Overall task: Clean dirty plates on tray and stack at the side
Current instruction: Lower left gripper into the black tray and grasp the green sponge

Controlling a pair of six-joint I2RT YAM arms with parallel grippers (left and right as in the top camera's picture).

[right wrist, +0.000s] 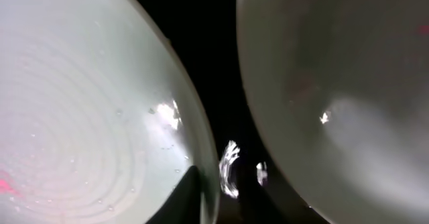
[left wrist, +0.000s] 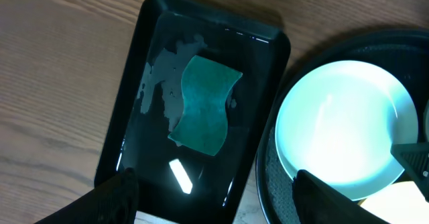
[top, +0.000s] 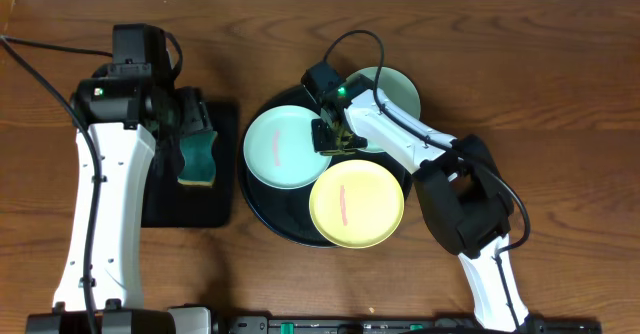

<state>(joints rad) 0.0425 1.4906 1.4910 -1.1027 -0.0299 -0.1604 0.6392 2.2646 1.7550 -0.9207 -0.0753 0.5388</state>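
My open left gripper moves down onto the green sponge's narrow middle (top: 198,160) (left wrist: 204,108) next and closes, since a red streak still marks the mint-blue plate at my right gripper.
The round black tray (top: 262,206) holds three plates. A mint-blue plate (top: 280,149) with a red streak lies at its left, a yellow plate (top: 356,203) with a red streak at the front, and a second mint-blue plate (top: 392,92) at the back right. My right gripper (top: 328,134) is down at the left mint-blue plate's right rim. In the right wrist view one dark finger (right wrist: 190,198) lies inside that plate (right wrist: 74,117), with the rim running past it; the other finger is lost in the dark. My left gripper (left wrist: 218,204) hangs open over the small rectangular tray, holding nothing.
A green sponge (left wrist: 204,103) lies in the wet rectangular black tray (left wrist: 154,70), left of the round tray (left wrist: 268,177). The left arm (top: 105,174) stretches along the table's left side. The right arm (top: 460,204) crosses the round tray's right side.
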